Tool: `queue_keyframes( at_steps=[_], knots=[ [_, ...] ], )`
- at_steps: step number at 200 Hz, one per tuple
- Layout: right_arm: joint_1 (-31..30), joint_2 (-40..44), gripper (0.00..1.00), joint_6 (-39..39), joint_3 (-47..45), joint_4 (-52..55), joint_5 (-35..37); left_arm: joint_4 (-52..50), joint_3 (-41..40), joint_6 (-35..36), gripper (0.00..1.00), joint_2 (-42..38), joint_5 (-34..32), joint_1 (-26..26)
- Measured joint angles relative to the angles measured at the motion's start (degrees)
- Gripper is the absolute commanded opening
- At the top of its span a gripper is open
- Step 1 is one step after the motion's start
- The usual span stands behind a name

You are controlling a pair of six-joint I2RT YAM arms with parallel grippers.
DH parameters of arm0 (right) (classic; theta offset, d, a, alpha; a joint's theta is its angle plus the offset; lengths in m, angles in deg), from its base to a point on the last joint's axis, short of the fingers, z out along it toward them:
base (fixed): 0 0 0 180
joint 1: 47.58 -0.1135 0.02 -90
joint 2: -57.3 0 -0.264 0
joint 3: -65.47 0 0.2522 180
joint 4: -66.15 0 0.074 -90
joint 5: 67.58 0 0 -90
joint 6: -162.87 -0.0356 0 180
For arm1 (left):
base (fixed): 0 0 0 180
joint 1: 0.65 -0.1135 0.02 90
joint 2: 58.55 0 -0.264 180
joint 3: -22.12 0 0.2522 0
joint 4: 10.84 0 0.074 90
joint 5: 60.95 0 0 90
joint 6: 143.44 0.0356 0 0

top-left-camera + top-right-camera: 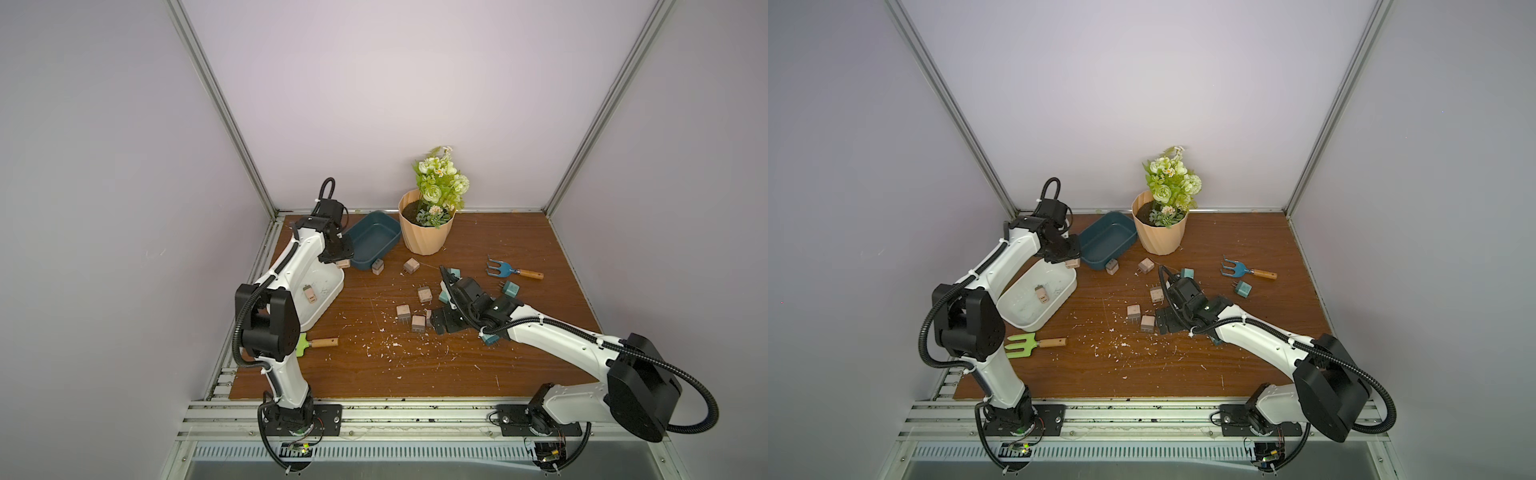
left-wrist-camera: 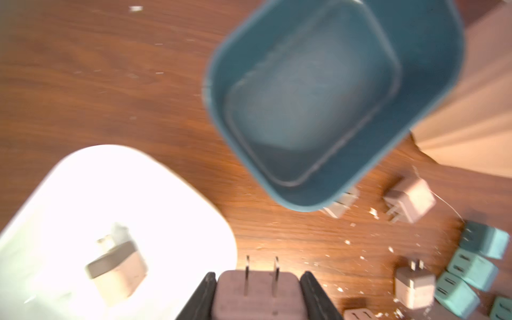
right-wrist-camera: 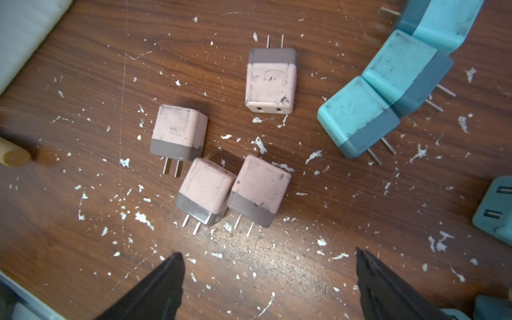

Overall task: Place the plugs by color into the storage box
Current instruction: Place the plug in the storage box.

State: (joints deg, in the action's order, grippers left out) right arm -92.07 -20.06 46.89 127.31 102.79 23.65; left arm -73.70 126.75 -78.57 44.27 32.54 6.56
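The plug goes back and down onto the white tray's bare bottom next and my left gripper releases it, because a beige-pink one already lies there.
My left gripper (image 2: 257,277) is shut on a beige-pink plug (image 2: 257,296) with its prongs pointing outward. It hangs over the far end of the white storage tray (image 1: 326,286), beside the dark teal tray (image 1: 372,239). One beige-pink plug (image 1: 309,294) lies in the white tray; the teal tray (image 2: 304,97) looks empty. My right gripper (image 3: 268,255) stands open just above the table, with nothing between its fingers. Several beige-pink plugs (image 3: 206,191) lie just ahead of it, and teal plugs (image 3: 357,116) lie to one side. Another teal plug (image 1: 511,288) sits farther right.
A peach flower pot (image 1: 426,232) stands at the back beside the teal tray. A blue garden fork (image 1: 513,270) lies at the right and a green one (image 1: 316,343) near the left arm. Two more beige-pink plugs (image 1: 410,265) lie near the teal tray. White flecks litter the wooden table.
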Motion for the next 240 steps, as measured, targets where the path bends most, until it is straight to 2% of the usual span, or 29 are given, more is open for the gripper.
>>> queue_keyframes(
  at_steps=[38, 73, 144, 178, 216, 240],
  knots=[
    [0.0, -0.1, 0.99, 0.0, 0.0, 0.0, 0.0, -0.9, -4.0, 1.9, 0.35, 0.4, -2.0, -4.5],
    [0.0, -0.4, 0.99, 0.0, 0.0, 0.0, 0.0, 0.5, -7.0, 3.3, 0.35, 2.0, -3.0, -5.2],
    [0.0, -0.4, 0.99, -0.4, 0.0, 0.1, 0.0, 7.1, -11.6, 3.8, 0.36, 10.5, -4.1, -5.4],
    [0.0, -0.4, 0.99, -0.5, 0.0, 0.1, 0.0, 8.9, -12.1, 3.3, 0.46, 10.5, -4.5, -5.4],
    [0.0, -0.4, 0.99, -0.6, 0.0, 0.1, 0.0, 9.8, -13.0, 2.7, 0.67, 9.8, -5.3, -5.4],
    [0.0, -0.4, 0.99, -0.7, 0.3, 0.1, 0.0, 8.2, -13.2, 1.8, 0.70, 8.7, -5.9, -5.5]
  ],
)
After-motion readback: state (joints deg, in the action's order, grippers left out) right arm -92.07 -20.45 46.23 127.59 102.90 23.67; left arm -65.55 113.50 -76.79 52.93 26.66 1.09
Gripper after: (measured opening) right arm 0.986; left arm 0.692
